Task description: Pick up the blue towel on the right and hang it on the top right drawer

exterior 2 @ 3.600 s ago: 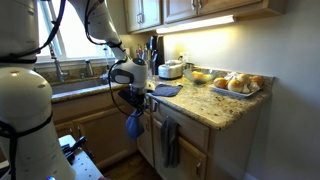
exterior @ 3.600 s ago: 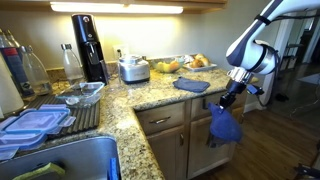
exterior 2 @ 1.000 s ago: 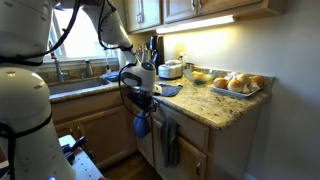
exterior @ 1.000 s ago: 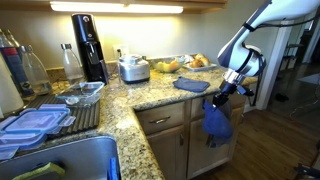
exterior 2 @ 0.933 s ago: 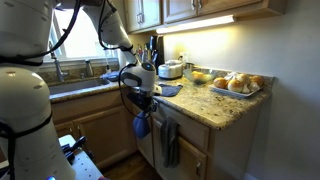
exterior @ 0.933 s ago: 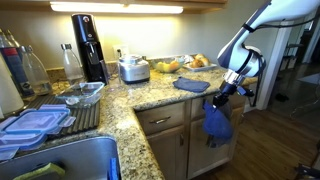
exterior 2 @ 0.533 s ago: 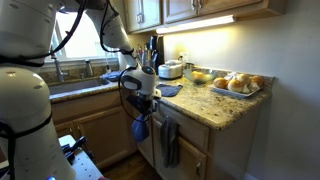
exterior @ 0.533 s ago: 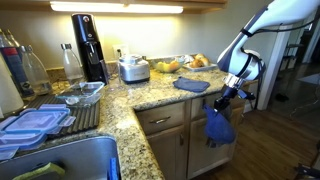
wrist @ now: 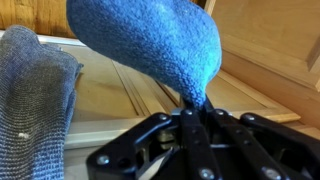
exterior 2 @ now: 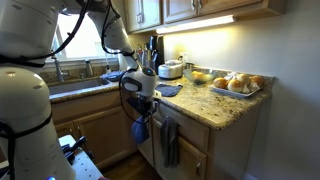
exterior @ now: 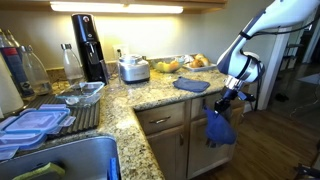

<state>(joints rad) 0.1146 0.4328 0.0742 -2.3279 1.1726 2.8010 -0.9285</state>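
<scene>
My gripper should next move slightly outward to the drawer's pale edge just outward of it and let go of the blue towel, because the towel already stretches across that edge.
My gripper is shut on the top of the blue towel, which hangs limp from it in front of the cabinet, below the counter edge. It also shows in the other exterior view, gripper above towel. In the wrist view the fingers pinch the towel close to a light wood drawer front. The top right drawer is just to the left of the gripper. I cannot tell whether the towel touches it.
A darker grey-blue towel hangs on the cabinet beside the gripper and shows in the wrist view. A folded blue towel lies on the granite counter. A tray of bread and a fruit bowl stand behind.
The gripper has moved a little lower and sideways along the cabinet front with the blue towel still in it.
</scene>
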